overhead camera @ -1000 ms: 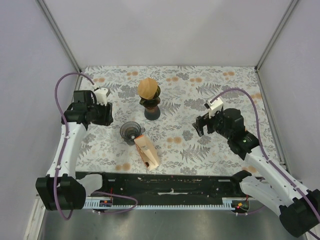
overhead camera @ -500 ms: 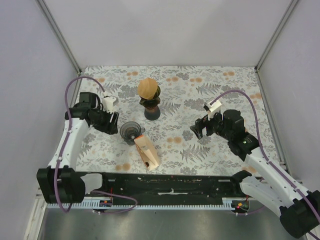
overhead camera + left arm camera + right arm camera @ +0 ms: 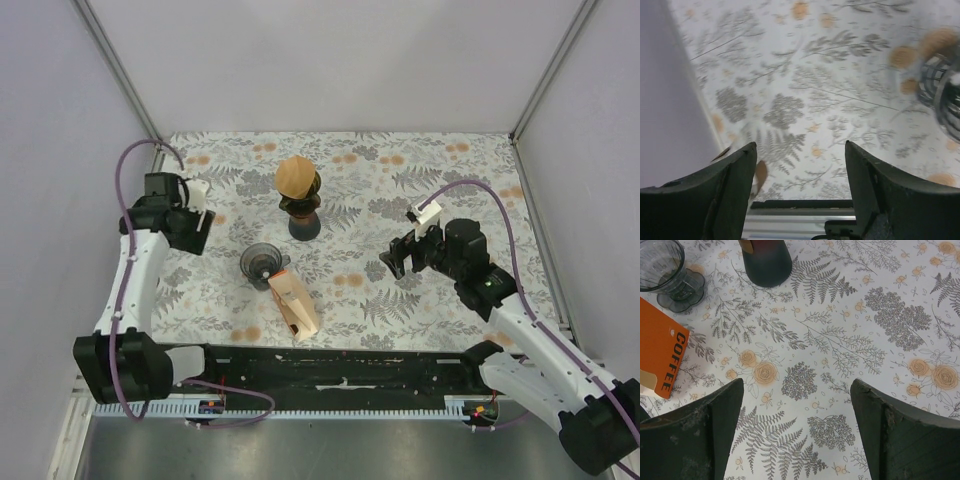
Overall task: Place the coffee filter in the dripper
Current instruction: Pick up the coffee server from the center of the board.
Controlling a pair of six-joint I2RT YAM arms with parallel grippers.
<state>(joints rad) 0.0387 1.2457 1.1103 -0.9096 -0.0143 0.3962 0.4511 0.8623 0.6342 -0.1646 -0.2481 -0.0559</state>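
Note:
The brown-collared glass vessel's edge (image 3: 760,175) stands below my left gripper, to its left in the wrist view, so my left gripper will lower toward the grey wall next, onto that edge.
A tan paper coffee filter (image 3: 295,177) sits on top of a dark vessel (image 3: 302,220) at the middle back; the vessel's base shows in the right wrist view (image 3: 766,260). A ribbed grey glass dripper (image 3: 260,262) stands just in front of it, also in the right wrist view (image 3: 666,271) and, blurred, in the left wrist view (image 3: 944,97). My left gripper (image 3: 188,238) (image 3: 800,192) is open and empty, left of the dripper. My right gripper (image 3: 396,262) (image 3: 797,435) is open and empty above the cloth, to the dripper's right.
An orange box marked COFFEE (image 3: 293,305) (image 3: 660,357) lies next to the dripper on its near side. The floral cloth (image 3: 450,180) covers the table. Grey walls stand at the left, back and right; a black rail (image 3: 340,368) runs along the near edge.
My left gripper swung toward the dripper half a second ago and has since drawn back to the left. My right gripper has shifted slightly left.

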